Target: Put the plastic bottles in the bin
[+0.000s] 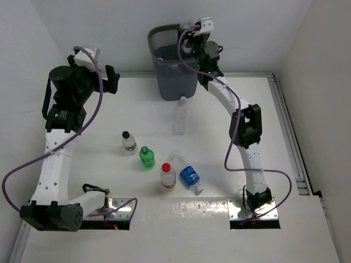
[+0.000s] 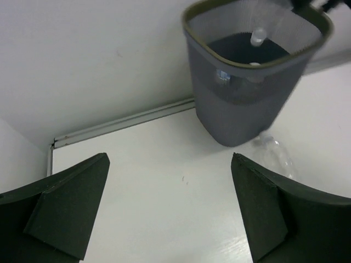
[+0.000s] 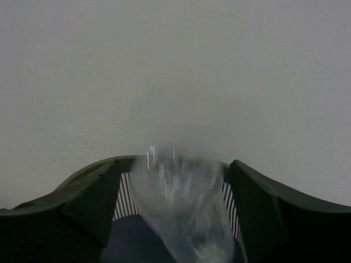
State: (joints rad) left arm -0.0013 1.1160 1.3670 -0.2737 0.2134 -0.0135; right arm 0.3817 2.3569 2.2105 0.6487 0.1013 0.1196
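The red-capped bottle [image 1: 168,176] is standing below and back from my left gripper and is still outside the bin [image 1: 174,71]. My left gripper needs to swing its fingers back and down around the bottle next.
The dark grey mesh bin [image 1: 174,71] stands at the back of the table. My right gripper [image 1: 191,39] hangs over its rim with the jaws apart. In the right wrist view a blurred clear bottle [image 3: 184,213] sits loose between the fingers of that gripper [image 3: 175,164], over the bin's inside. My left gripper [image 1: 112,80] is open and empty at the back left, facing the bin [image 2: 241,104]. On the table are a clear bottle lying down [image 1: 180,116], a black-capped bottle [image 1: 128,142], a green bottle [image 1: 146,157], a red-capped bottle [image 1: 168,176] and a blue-labelled bottle lying down [image 1: 190,176].
A white wall runs behind the bin, and a metal rail [image 1: 288,137] edges the table on the right. The lying clear bottle also shows in the left wrist view [image 2: 274,154], just in front of the bin. A white-capped bottle neck [image 2: 257,36] shows inside the bin.
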